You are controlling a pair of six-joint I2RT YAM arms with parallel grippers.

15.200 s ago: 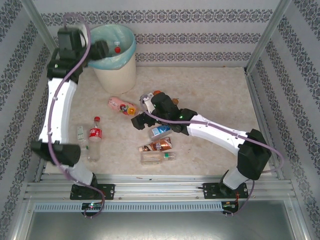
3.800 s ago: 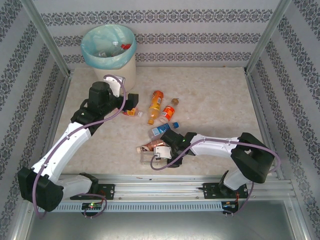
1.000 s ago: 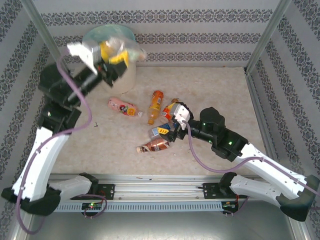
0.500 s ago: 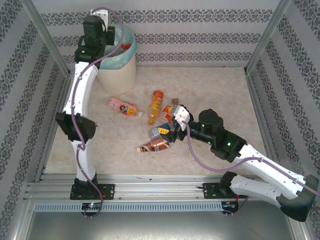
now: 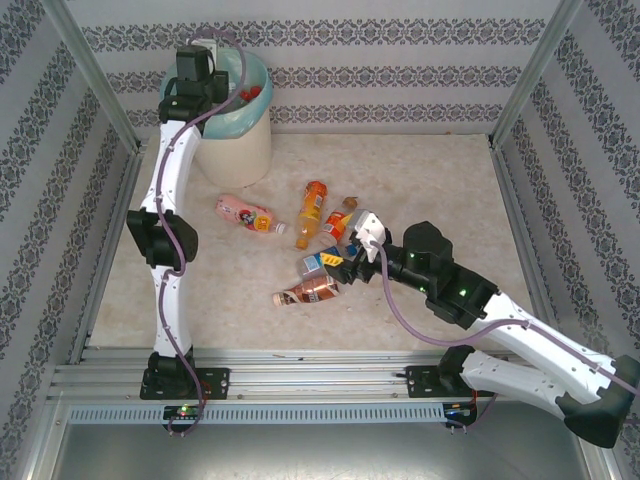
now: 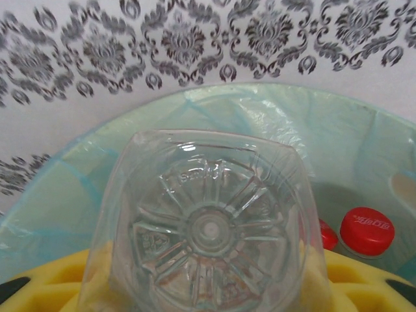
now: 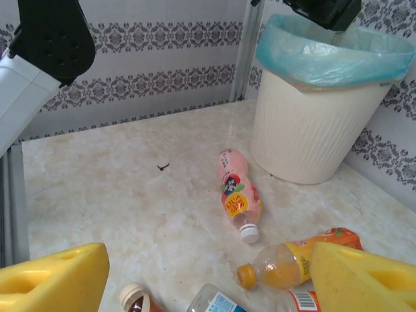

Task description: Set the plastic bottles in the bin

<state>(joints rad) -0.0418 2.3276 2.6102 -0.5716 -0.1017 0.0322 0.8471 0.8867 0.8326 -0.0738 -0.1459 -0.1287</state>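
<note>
Next I should lift my left gripper slightly, keeping it over the bin's opening [image 6: 84, 201], and release the clear bottle [image 6: 208, 221] there, since the turquoise liner gapes directly beneath it.
Held over the mouth of the bin [image 5: 236, 150] is my left gripper [image 5: 218, 88], shut on a clear plastic bottle [image 6: 208, 221]. The bottle's ribbed base faces the left wrist camera between the yellow pads [image 6: 58, 286]. Red caps [image 6: 367, 231] lie inside the turquoise liner [image 6: 273, 123]. My right gripper [image 5: 341, 240] hovers open above a cluster of lying bottles. Its yellow pads [image 7: 52, 279] are wide apart with nothing gripped. Below it lie an orange bottle [image 7: 292, 263], a blue-labelled bottle [image 7: 214, 302], a brown bottle [image 5: 308, 293] and a red-labelled one [image 7: 302, 302].
A pink bottle [image 5: 243, 213] lies by itself left of the cluster, near the foot of the bin [image 7: 318, 130]. Patterned walls and metal posts [image 5: 525, 75] close in the marble tabletop [image 5: 430, 180]. The left arm [image 5: 160, 240] stands tall along the left side.
The left arm swung the clear bottle up and settled it above the bin's opening. The right gripper rose above the bottle cluster and its jaws narrowed a little.
</note>
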